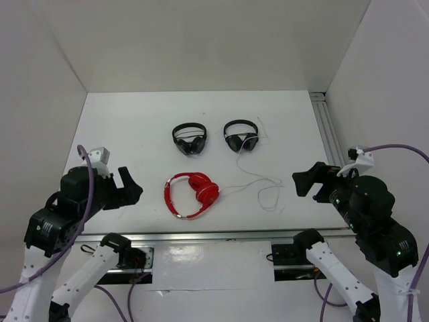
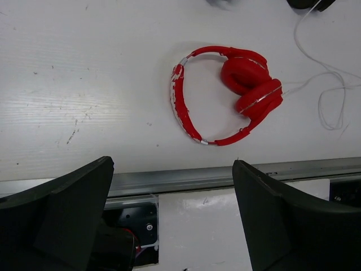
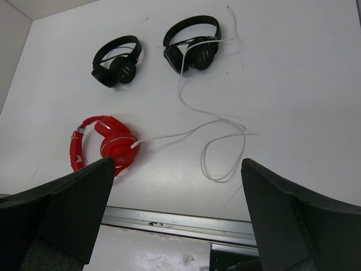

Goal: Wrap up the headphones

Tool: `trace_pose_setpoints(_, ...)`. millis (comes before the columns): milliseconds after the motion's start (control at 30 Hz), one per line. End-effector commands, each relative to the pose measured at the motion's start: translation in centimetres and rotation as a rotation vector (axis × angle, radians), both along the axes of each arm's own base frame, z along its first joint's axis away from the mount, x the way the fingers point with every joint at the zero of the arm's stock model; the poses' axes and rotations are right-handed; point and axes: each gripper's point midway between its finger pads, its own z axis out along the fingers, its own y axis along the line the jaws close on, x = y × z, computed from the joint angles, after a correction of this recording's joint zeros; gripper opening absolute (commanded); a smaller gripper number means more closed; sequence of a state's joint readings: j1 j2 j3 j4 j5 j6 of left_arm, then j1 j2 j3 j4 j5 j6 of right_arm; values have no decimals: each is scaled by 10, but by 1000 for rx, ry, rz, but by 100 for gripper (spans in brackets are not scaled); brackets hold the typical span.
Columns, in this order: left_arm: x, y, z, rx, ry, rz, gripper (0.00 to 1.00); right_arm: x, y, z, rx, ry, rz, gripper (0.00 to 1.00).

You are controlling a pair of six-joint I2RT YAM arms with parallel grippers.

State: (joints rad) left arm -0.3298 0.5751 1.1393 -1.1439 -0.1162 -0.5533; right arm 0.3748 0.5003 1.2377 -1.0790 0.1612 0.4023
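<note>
The middle part of the headband faces my left gripper, clear of the red headphones' cups. My left gripper needs to move down and to the right in the top view next, onto the red headband's middle point(image 1: 167, 195) point(image 2: 179, 105).
The red headphones point(image 1: 192, 194) lie flat on the white table at front centre, cups to the right, headband looped to the left. They also show in the left wrist view point(image 2: 248, 79) and the right wrist view point(image 3: 113, 145). Their thin white cable point(image 3: 172, 134) runs right from the cup, makes a loose loop, then trails up across the right-hand black pair. My left gripper point(image 1: 129, 188) point(image 2: 172, 164) is open and empty, left of the headphones. My right gripper point(image 1: 303, 182) point(image 3: 177, 164) is open and empty, right of the cable loop.
Two smaller black headphones point(image 1: 190, 139) point(image 1: 240, 136) lie side by side behind the red pair. A metal rail point(image 1: 221, 235) runs along the table's near edge, another point(image 1: 325, 127) along its right side. White walls close in the left, back and right.
</note>
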Motion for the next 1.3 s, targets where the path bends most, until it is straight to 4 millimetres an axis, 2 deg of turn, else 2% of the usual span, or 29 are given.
trace_pose_setpoints(0,13,-11,-14,-9,46,-28,100,-4,-1,4,2,-33,11,100)
trace_pose_setpoints(100,18,-31,-21,-76,76,-87,100,-1,3,5,10,-41,24,100)
trace_pose_setpoints(233,18,-67,-20,-264,90,-176,100,5,13,-12,3,18,63,100)
trace_pose_setpoints(300,22,-71,-24,-317,93,-140,100,10,18,-24,4,54,72,100)
trace_pose_setpoints(400,30,-67,-50,-310,156,-62,100,16,25,-31,12,57,95,100)
trace_pose_setpoints(433,30,-65,-64,-301,195,-37,100,17,29,-33,19,58,113,100)
trace_pose_setpoints(533,38,-69,-77,-331,210,-8,100,21,36,-36,39,55,134,100)
trace_pose_setpoints(567,37,-70,-92,-327,246,6,100,21,40,-39,45,61,155,100)
trace_pose_setpoints(600,39,-70,-97,-327,248,6,100,22,44,-35,56,44,170,100)
trace_pose_setpoints(633,44,-71,-103,-338,251,32,100,22,46,-39,58,56,184,100)
trace_pose_setpoints(700,44,-69,-130,-309,310,54,100,23,53,-36,83,44,214,100)
trace_pose_setpoints(767,52,-67,-143,-299,311,85,100,23,56,-37,87,43,225,100)
trace_pose_setpoints(800,51,-63,-160,-273,342,106,100,25,57,-38,88,41,226,100)
trace_pose_setpoints(1000,64,-54,-186,-194,339,186,100,24,62,-44,98,45,256,100)
trace_pose_setpoints(1167,67,-55,-208,-108,379,214,100,25,67,-44,108,38,279,100)
trace_pose_setpoints(1200,69,-61,-210,-91,387,206,100,25,67,-47,106,47,279,100)
trace_pose_setpoints(1267,71,-60,-214,-46,381,226,100,25,67,-47,106,47,279,100)
